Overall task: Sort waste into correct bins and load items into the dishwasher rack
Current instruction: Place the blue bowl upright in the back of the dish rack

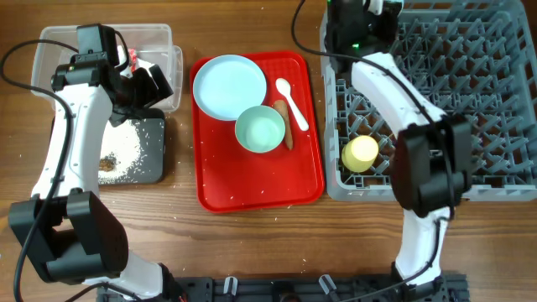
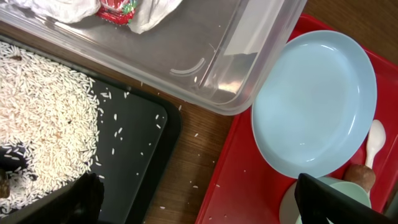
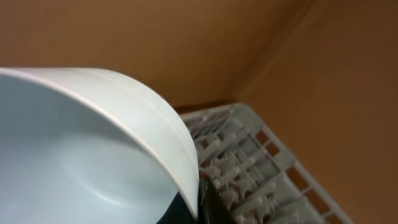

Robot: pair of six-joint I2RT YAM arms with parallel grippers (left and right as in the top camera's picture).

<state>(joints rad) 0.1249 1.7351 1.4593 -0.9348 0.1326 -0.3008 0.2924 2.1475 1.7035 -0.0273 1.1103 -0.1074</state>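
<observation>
The rack [image 1: 470,101] beyond the yellow cup [image 1: 361,153] has empty pegs, so my right gripper should move toward the red serving tray, then down over the rack's far corner.
My left gripper [image 1: 156,82] [image 2: 205,205] is open and empty. It hovers over the gap between the black tray [image 2: 140,134] and the red serving tray. White rice grains [image 1: 126,149] [image 2: 43,118] and a small brown lump [image 1: 107,164] lie in the black tray. The red-and-white wrapper [image 2: 118,7] lies in the clear tub [image 1: 59,42] [image 2: 205,59]. My right gripper [image 1: 362,23] is shut on the rim of the pale blue bowl [image 3: 81,155] over the grey dishwasher rack [image 1: 470,101] [image 3: 249,162]. The yellow cup [image 1: 361,153] sits in the rack.
The red serving tray [image 1: 252,189] [image 2: 249,186] holds the pale blue plate [image 1: 228,86] [image 2: 314,106], the mint-green bowl [image 1: 260,129], the white spoon [image 1: 291,103] [image 2: 375,140] and the carrot-shaped piece [image 1: 285,130] [image 2: 360,176]. Stray grains lie on the wood.
</observation>
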